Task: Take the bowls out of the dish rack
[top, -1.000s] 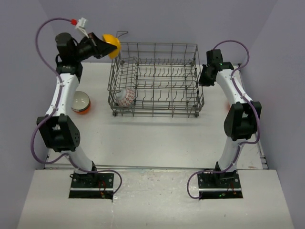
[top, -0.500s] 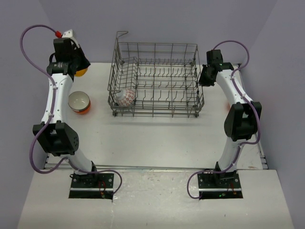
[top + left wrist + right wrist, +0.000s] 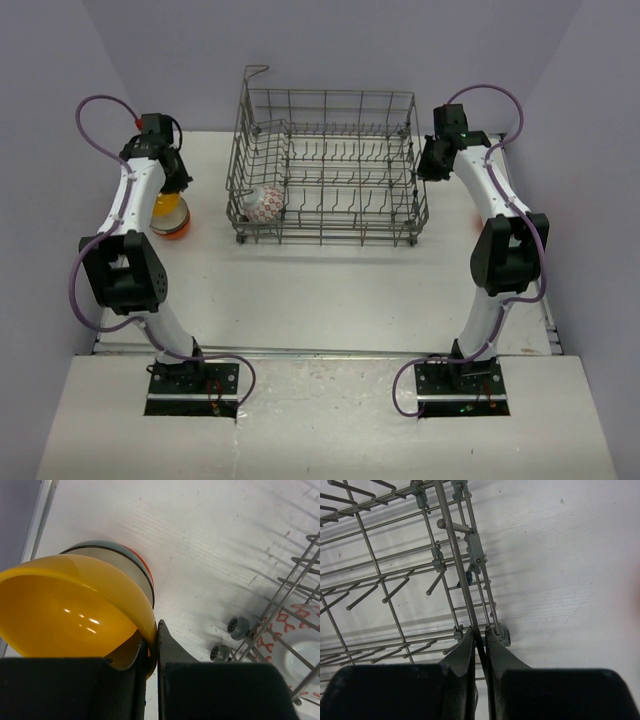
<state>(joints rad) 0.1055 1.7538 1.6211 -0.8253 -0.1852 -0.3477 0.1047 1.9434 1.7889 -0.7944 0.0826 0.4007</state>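
Observation:
The tabletop below and outward of the yellow rim is bare, so I will move my left gripper outward past the orange bowl, lower it and release the rim.
My left gripper is shut on the rim of a yellow bowl. It holds the bowl tilted, right over an orange bowl with a pale inside that stands on the table left of the dish rack. The grey wire dish rack stands at the back middle. A white bowl with a red pattern lies in its front left corner. My right gripper is shut on a wire of the rack's right side.
The rack's small grey wheels rest on the white table. The table's left edge strip runs close beside the stacked bowls. Purple walls close in the back and both sides.
My left arm swung the yellow bowl from the rack's rear left corner out to the left, then down over the orange bowl. The right arm has not moved.

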